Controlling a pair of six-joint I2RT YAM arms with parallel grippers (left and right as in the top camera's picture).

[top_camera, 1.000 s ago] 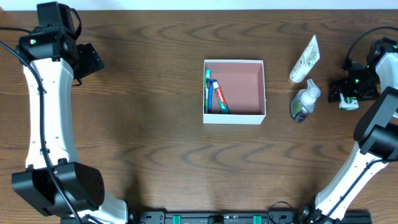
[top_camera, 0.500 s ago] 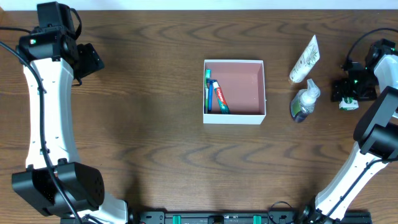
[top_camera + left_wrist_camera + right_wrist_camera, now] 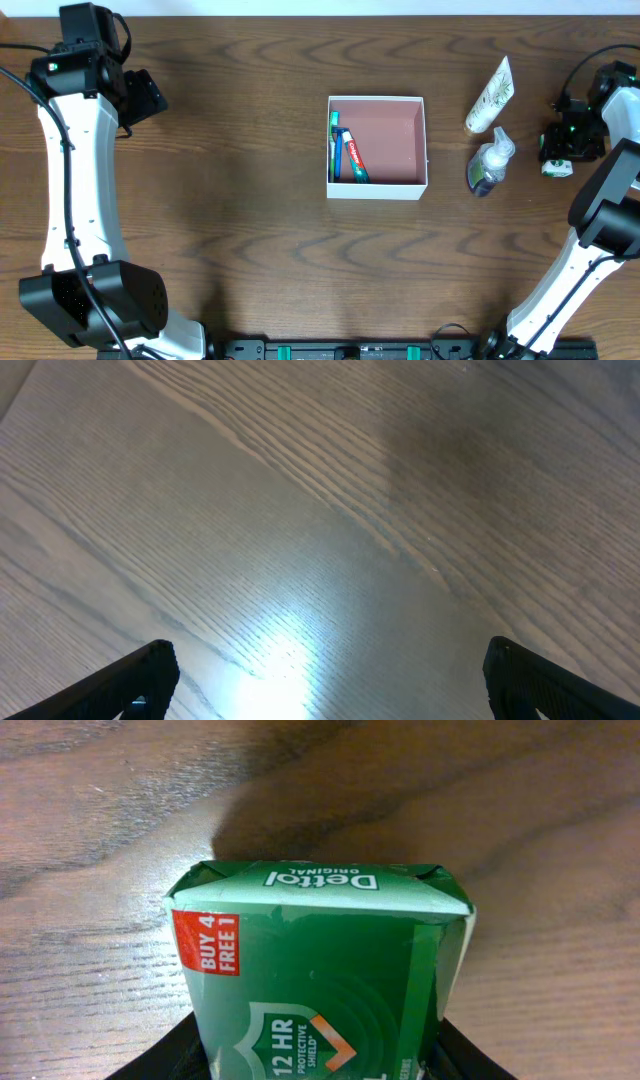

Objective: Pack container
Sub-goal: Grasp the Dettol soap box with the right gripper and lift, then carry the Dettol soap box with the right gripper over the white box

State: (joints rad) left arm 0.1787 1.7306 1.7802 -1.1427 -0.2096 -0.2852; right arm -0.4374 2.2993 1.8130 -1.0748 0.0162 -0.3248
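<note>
I will lift the soap box (image 3: 557,166) past the white tube with my right gripper. I will then lower it, still held, over the part (image 3: 403,115) of the container beside the toothpaste, where the container's bottom is bare.
The container (image 3: 377,98), a square white-walled box with a pink-brown floor, sits at the table's middle. A toothbrush (image 3: 335,145) and a red-and-green toothpaste tube (image 3: 354,158) lie along its left wall. At the far right my right gripper (image 3: 563,148) stands over a green Dettol soap box (image 3: 557,166). In the right wrist view the soap box (image 3: 320,970) fills the gap, with a black finger against each side, so the right gripper (image 3: 320,1060) is shut on it. My left gripper (image 3: 145,97) hangs open at the far left, and the left gripper (image 3: 325,680) has only bare wood between its fingertips (image 3: 140,680).
A white tube (image 3: 491,96) with a leaf print lies right of the container. A small pump bottle (image 3: 489,163) of dark liquid lies just below it, between the container and the soap box. The table's far edge runs close behind both arms.
The right gripper's fingers have drawn in from wide open onto the sides of the soap box. The left arm and everything else stayed put.
</note>
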